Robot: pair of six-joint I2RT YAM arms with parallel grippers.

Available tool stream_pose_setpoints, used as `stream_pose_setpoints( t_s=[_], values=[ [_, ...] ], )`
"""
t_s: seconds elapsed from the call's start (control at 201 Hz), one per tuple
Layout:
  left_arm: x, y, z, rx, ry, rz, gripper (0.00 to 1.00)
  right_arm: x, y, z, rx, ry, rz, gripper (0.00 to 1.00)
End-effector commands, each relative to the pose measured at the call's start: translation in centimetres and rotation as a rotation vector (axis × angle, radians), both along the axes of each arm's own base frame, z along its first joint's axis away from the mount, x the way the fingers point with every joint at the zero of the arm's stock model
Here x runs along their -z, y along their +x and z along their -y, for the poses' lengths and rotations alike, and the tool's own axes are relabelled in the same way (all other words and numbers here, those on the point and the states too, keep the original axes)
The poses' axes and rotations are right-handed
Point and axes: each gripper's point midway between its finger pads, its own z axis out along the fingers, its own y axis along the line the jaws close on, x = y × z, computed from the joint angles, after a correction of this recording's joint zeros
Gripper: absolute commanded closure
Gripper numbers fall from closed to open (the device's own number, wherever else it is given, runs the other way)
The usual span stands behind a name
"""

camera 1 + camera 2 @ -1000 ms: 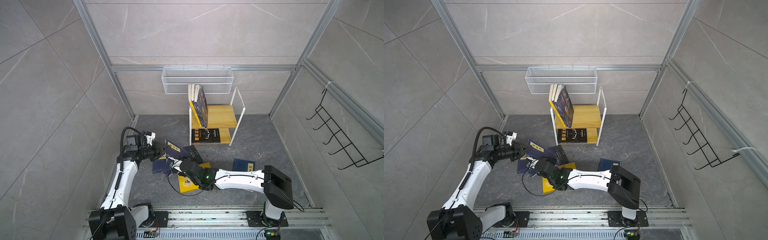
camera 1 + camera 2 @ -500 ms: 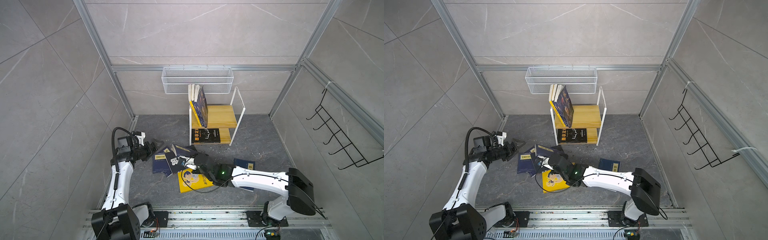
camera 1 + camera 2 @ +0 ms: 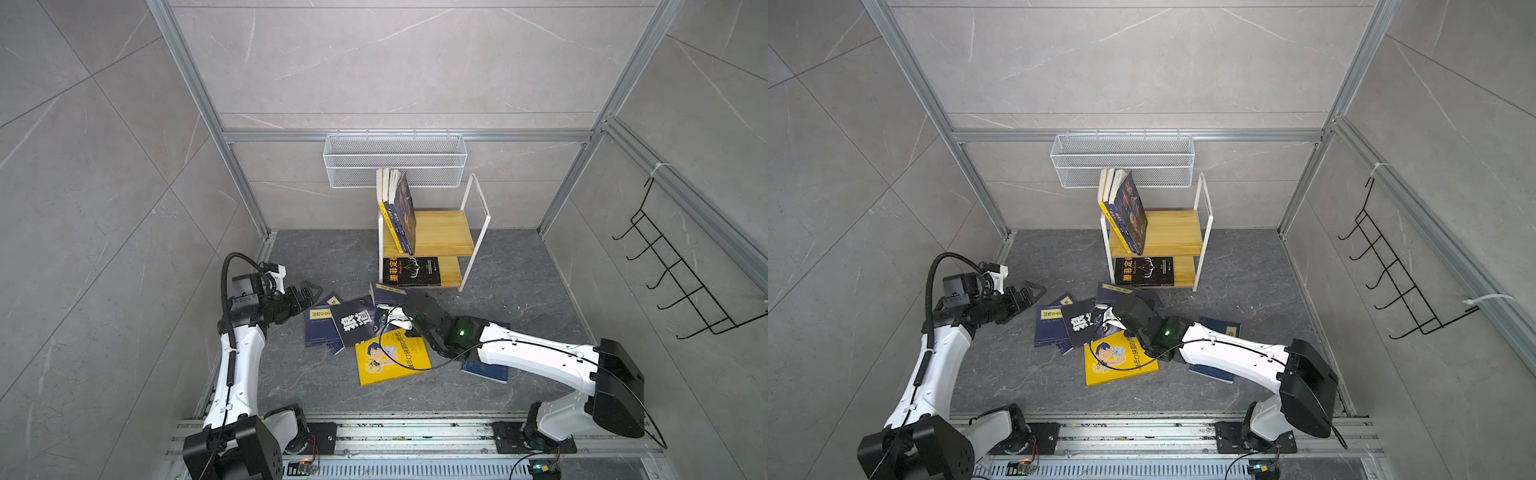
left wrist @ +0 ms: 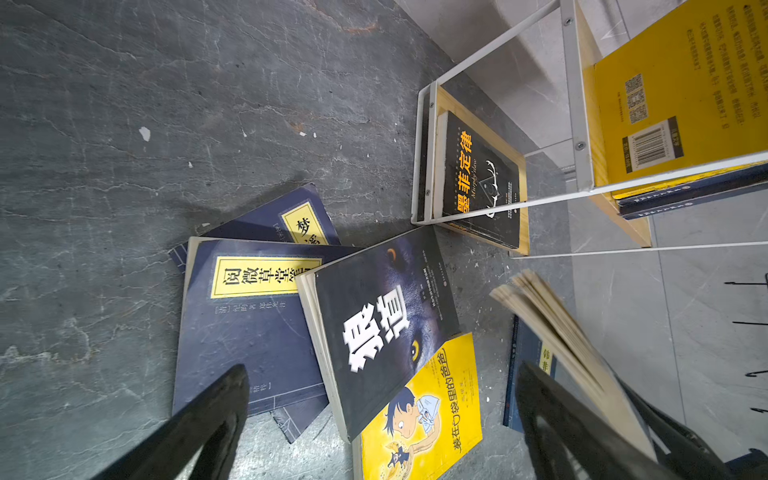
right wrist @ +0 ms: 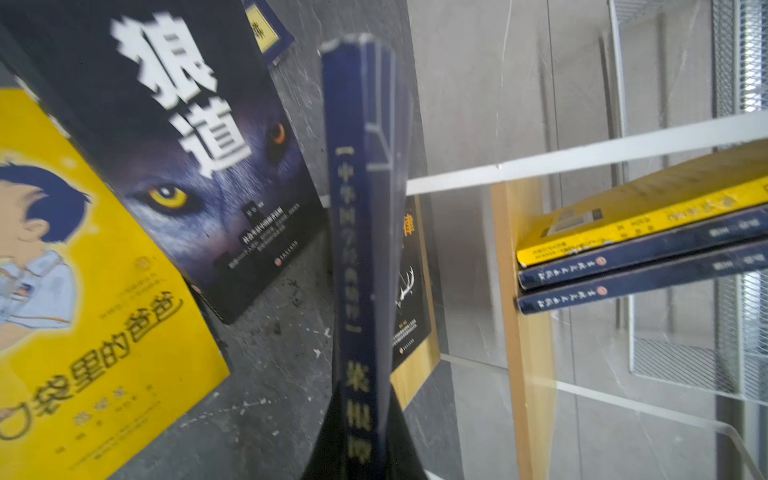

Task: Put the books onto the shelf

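The navy book goes outward and down with my right gripper next, for release onto the bare cover of the lower board's black book [image 3: 411, 271] [image 5: 412, 300], below and outward.
In both top views my left gripper [image 3: 309, 291] [image 3: 1032, 293] hangs open and empty just left of the floor pile; in the left wrist view the pile shows between its fingers [image 4: 216, 407]. My right gripper [image 3: 401, 300] [image 5: 361, 436] is shut on a navy book [image 3: 388, 292] [image 5: 359, 208], held on edge above the floor in front of the shelf [image 3: 440, 232]. On the floor lie a navy book with a yellow label [image 3: 320, 330], a black wolf-eyed book [image 3: 357, 326], a yellow cartoon book [image 3: 390, 357] and a navy book [image 3: 486, 370] under the right arm. Three books [image 3: 399, 212] lean on the top board; a black book [image 3: 411, 271] lies on the lower one.
A white wire basket [image 3: 395, 160] hangs on the back wall just above the shelf. A black hook rack [image 3: 681, 282] is fixed to the right wall. Grey walls close the cell on three sides, and the arms' rail [image 3: 395, 432] runs along the front.
My left gripper has opened, let go of the navy book and drawn back to the left. The right arm, keeping the book, has shifted right, toward the shelf.
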Motion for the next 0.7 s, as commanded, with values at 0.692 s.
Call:
stream_pose_setpoints(
  t_s=[0.692],
  values=[
    [-2.3, 0.1, -0.5, -0.010, 0.038, 0.079, 0.00, 2.0, 7.7, 3.2, 0.077, -0.103, 0.122, 1.00]
  ],
)
